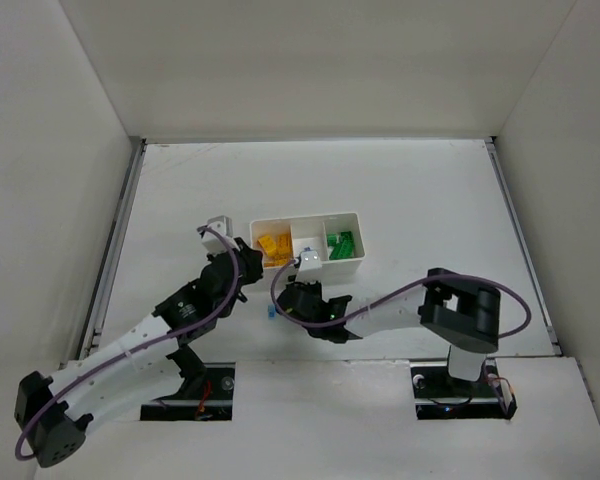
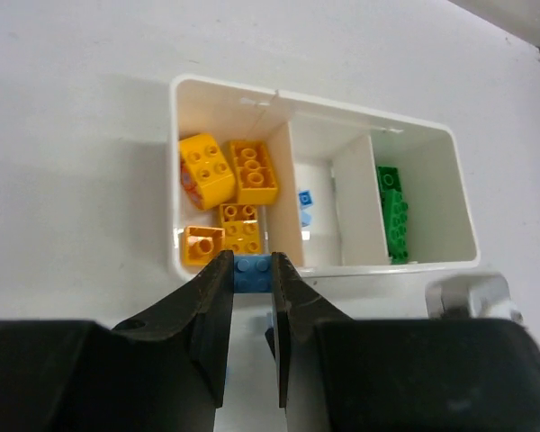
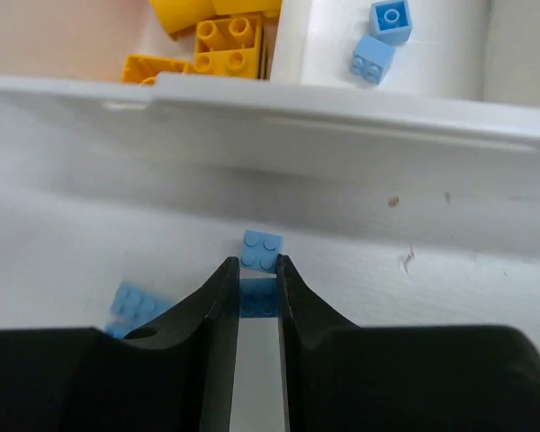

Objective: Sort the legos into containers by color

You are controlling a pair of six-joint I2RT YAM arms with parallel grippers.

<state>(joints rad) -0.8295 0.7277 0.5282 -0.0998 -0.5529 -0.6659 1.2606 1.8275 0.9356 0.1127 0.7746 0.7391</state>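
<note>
The middle container [image 1: 307, 235] [image 3: 416, 56] already has light blue legos in it and is farther outward, so my right gripper should next go up, reach outward past the tray's near side and let go of my two blue legos.
The white tray [image 2: 324, 104] holds several yellow-orange legos [image 2: 252, 171] in its left container, two light blue ones [image 2: 305, 196] in the middle and green ones [image 2: 394, 216] on the right. My left gripper [image 2: 252, 258] hangs at the tray's near wall, shut on a blue lego [image 2: 252, 273]. In the right wrist view my right gripper [image 3: 256, 263] is down on the table in front of the tray wall [image 3: 342, 153], shut on a blue lego [image 3: 258, 299]. A second light blue lego [image 3: 262, 249] is held along with that one, right at the gripper's fingertips.
Another light blue lego [image 3: 130, 306] lies loose on the table left of the right gripper, also seen from above as a blue lego [image 1: 269, 312]. White walls enclose the table on three sides. The two grippers are close together near the tray [image 1: 356, 214].
</note>
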